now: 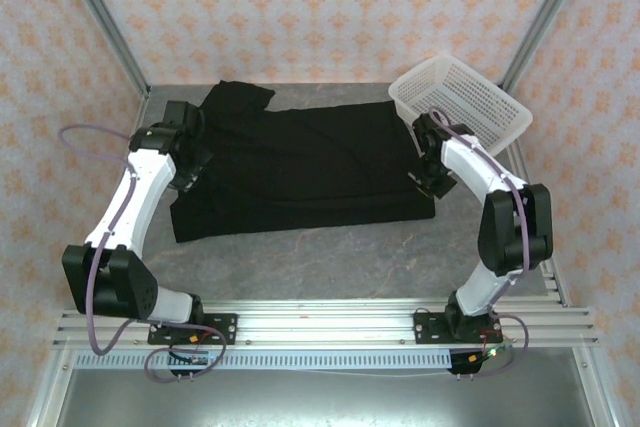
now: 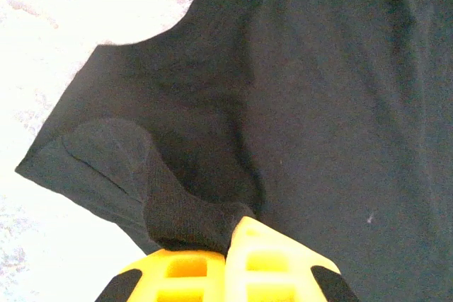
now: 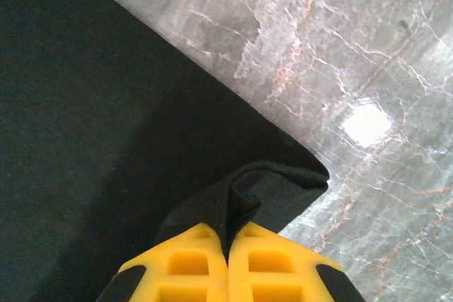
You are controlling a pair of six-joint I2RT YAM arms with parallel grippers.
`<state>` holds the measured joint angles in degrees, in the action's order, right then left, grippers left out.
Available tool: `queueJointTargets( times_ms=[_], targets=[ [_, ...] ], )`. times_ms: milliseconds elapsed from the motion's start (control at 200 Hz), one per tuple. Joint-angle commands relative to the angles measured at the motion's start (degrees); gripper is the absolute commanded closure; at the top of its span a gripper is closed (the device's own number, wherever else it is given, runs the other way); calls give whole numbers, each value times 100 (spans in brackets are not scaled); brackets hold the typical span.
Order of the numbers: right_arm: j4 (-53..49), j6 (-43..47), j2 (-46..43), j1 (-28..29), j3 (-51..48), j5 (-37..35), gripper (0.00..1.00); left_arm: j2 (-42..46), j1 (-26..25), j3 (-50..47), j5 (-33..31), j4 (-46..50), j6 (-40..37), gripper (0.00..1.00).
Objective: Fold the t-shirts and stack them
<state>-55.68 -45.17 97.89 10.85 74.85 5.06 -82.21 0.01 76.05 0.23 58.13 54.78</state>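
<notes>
The far sleeve lies outward. My left gripper should go outward over the black t-shirt (image 1: 300, 167) toward that sleeve next, then let go of the pinched corner.
A black t-shirt (image 1: 300, 167) lies spread across the grey table, plain side up, one sleeve reaching toward the back wall. My left gripper (image 1: 188, 169) is shut on a pinch of its cloth at the left edge; the left wrist view has the yellow fingers (image 2: 269, 259) closed on a bunched fold of the t-shirt (image 2: 318, 104) by the sleeve. My right gripper (image 1: 428, 179) is shut on the shirt's right edge. Seen from the right wrist, the yellow fingers (image 3: 276, 263) clamp a folded corner of the t-shirt (image 3: 85, 118) above the marbled tabletop (image 3: 340, 47).
A white mesh basket (image 1: 462, 102) stands at the back right, close behind the right arm. Patterned walls with metal posts close off the back and sides. Bare table (image 1: 320, 262) lies between the shirt and the front rail.
</notes>
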Motion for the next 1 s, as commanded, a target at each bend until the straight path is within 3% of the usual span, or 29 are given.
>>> queueJointTargets(
  times_ms=[0,996],
  targets=[
    [-40,47,187,-60,302,-326,100,-193,66,331,-278,-179,-455,100],
    [106,261,1460,-89,1503,-303,100,-1956,140,1606,-328,-309,-1142,100]
  ],
)
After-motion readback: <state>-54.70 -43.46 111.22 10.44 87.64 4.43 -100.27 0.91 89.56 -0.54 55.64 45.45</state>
